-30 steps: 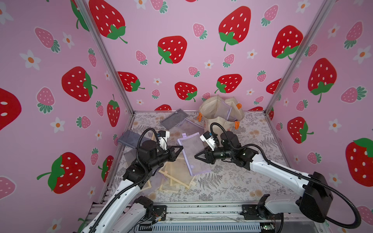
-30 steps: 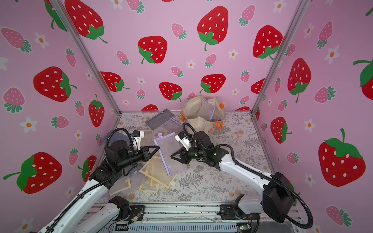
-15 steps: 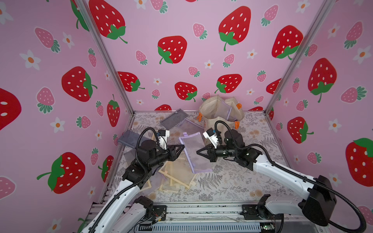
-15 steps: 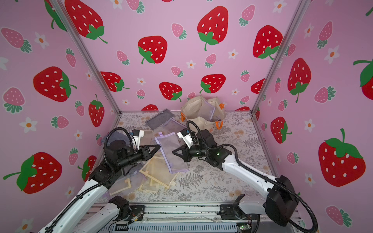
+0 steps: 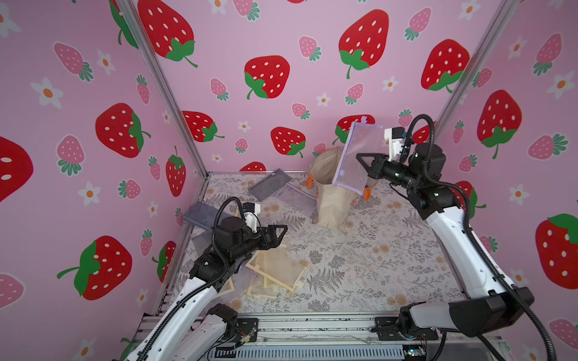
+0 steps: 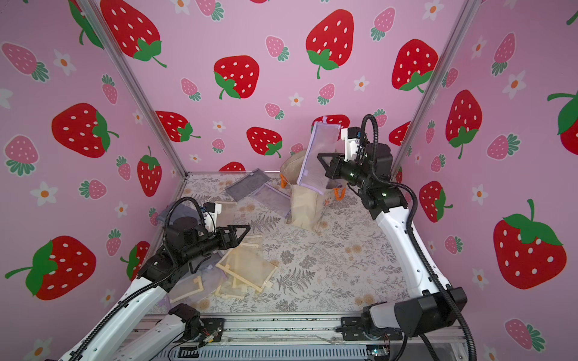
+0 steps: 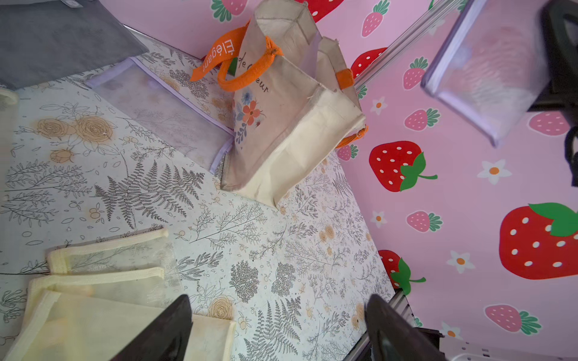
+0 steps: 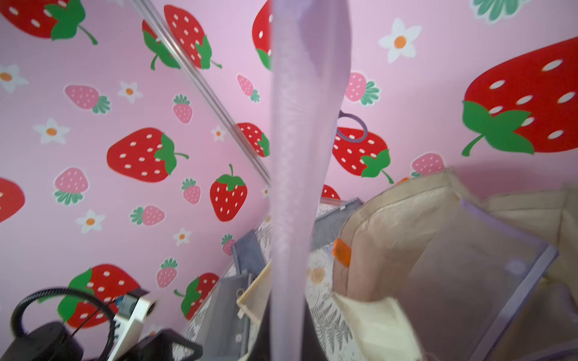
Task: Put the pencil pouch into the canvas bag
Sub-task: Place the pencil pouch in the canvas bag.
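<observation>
The right gripper brings the lilac pouch down to the canvas bag's opening (image 5: 329,167) (image 8: 415,240) next and releases the pouch's side, since that opening lies below the gripper.
The pencil pouch (image 5: 356,156) (image 6: 319,156) is a lilac mesh pouch hanging in the air above the mouth of the canvas bag (image 5: 331,200) (image 6: 305,206). My right gripper (image 5: 359,162) (image 6: 320,161) is shut on the pouch's side. The right wrist view shows the pouch (image 8: 297,156) edge-on between the jaws (image 8: 286,343), with the bag (image 8: 391,234) open beside it. The cream bag with orange handles stands at the back of the table (image 7: 281,125). My left gripper (image 5: 283,233) (image 6: 247,231) (image 7: 278,300) is open and holds nothing, low over the left of the table.
A see-through lilac pouch (image 8: 484,265) lies inside the bag. A grey pouch (image 5: 270,184) and a lilac one (image 5: 295,197) lie left of the bag. Cream mesh pouches (image 5: 275,268) are piled under my left arm. Another grey pouch (image 5: 203,214) lies by the left wall.
My right gripper has carried the lilac pouch from mid-table up and back to above the bag. My left gripper has opened and stayed at the left.
</observation>
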`<state>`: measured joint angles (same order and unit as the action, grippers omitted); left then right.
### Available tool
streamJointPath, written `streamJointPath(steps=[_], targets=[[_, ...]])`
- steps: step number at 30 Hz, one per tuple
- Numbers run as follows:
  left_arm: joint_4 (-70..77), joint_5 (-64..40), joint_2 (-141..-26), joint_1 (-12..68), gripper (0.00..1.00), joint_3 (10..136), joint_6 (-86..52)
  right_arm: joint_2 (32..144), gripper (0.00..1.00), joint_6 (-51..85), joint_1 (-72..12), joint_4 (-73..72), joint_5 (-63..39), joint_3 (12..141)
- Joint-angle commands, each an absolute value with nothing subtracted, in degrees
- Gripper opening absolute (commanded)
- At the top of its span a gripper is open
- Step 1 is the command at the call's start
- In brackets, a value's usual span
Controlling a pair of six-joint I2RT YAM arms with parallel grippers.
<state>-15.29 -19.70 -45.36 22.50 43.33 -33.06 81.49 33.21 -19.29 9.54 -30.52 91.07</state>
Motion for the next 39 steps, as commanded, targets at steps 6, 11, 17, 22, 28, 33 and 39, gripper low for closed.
streamJointPath(steps=[6,11,17,22,28,33,39], targets=[[-19.46,-17.16,-42.28,22.41,0.88,44.65,-28.59,100.13,0.00,31.43,-18.27,13.11,-23.32,107.44],[-19.36,-17.01,-42.52,22.34,0.87,44.52,-27.75,108.02,0.00,30.24,-18.12,13.99,-22.77,110.65],[-17.76,-17.49,-43.75,22.40,0.87,44.35,-28.04,113.33,0.00,29.97,-18.28,13.70,-26.77,109.47],[-17.15,-17.21,-44.61,22.38,0.86,44.48,-28.03,112.82,0.00,29.20,-18.46,12.92,-26.04,104.03],[-16.18,-17.23,-45.44,22.41,0.86,44.63,-28.52,114.08,0.00,28.39,-18.21,15.91,-24.42,102.83],[-16.39,-16.83,-45.20,22.42,0.86,44.63,-28.43,115.02,0.00,28.13,-17.68,18.90,-23.05,103.36],[-16.83,-16.53,-45.00,22.38,0.86,44.94,-27.96,112.96,0.20,27.29,-17.23,22.03,-19.27,102.61]])
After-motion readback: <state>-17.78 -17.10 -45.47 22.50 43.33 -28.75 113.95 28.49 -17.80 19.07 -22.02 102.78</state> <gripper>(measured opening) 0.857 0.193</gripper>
